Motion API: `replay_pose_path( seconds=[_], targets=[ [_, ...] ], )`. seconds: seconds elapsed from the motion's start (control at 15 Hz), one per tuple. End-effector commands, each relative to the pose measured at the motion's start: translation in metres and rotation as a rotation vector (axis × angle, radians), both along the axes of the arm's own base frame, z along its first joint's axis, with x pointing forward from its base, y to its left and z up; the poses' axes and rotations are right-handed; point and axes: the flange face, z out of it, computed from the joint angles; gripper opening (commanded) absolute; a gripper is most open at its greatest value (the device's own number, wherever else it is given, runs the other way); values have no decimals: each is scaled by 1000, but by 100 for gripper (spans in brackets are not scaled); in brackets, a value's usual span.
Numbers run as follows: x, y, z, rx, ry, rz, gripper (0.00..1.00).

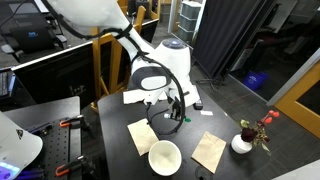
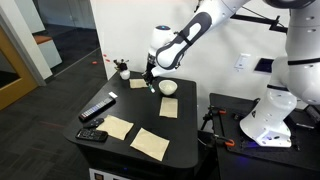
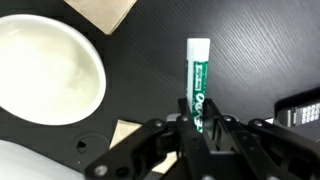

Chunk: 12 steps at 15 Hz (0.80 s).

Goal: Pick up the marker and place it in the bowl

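Note:
The white bowl's middle is apart from the marker (image 3: 198,75), so my gripper will next move to its left in the wrist view, over the bowl's open middle, and let go.
In the wrist view my gripper (image 3: 197,120) is shut on the marker (image 3: 198,75), a green stick with a white back end that points away from the jaws. It hangs above the dark table. The white bowl (image 3: 45,65) lies to the left of the marker in the wrist view, apart from it. In both exterior views the gripper (image 1: 175,112) (image 2: 149,84) is raised a little over the table, beside the bowl (image 1: 164,157) (image 2: 168,87).
Tan paper napkins (image 1: 211,151) (image 2: 118,126) lie on the black table. A small white vase with red flowers (image 1: 243,142) stands at a corner. A black remote-like bar (image 2: 98,108) and a dark box (image 2: 92,135) lie near the other end.

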Motion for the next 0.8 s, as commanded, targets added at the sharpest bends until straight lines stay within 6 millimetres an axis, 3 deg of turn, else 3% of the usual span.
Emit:
replay_pose_path(
  seconds=[0.0,0.47,0.73],
  targets=[
    [-24,-11,19,-37,-59,-108,5],
    [-38,-46,29,-161,-47,-296,5],
    [-41,-53,26,-233,-15,-376,5]
  ],
)
